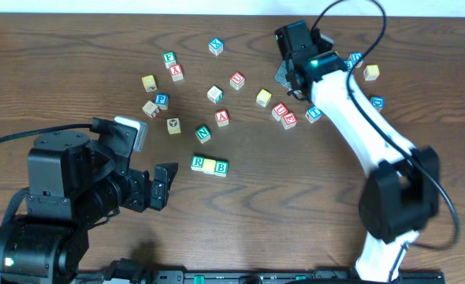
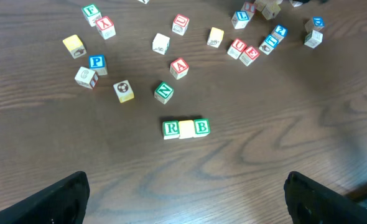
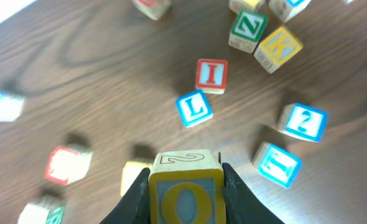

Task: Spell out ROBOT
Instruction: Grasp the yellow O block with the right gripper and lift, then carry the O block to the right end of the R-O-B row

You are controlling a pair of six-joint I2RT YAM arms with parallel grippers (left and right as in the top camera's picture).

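Observation:
The O goes back and down in my right gripper next, for release where the row ends. The bare spot beside green B (image 1: 235, 169) lies back of and below it.
On the table a row reads green R (image 1: 198, 163), yellow O (image 1: 210, 166), green B (image 1: 221, 167); it also shows in the left wrist view (image 2: 186, 129). My right gripper (image 3: 186, 196) is shut on a yellow O block (image 3: 186, 199) with a 2 on its top face, held above the scattered blocks at the back right (image 1: 290, 76). A blue T block (image 3: 278, 163) lies just right of it below. My left gripper (image 2: 186, 205) is open and empty, just left of the row (image 1: 166, 185).
Loose letter blocks lie scattered across the back of the table: blue L (image 3: 194, 108), red I (image 3: 211, 74), blue 2 (image 3: 303, 121), green N (image 2: 164, 92), red A (image 2: 179, 67), blue P (image 2: 97, 62). The right arm's white link (image 1: 358, 126) crosses the right side.

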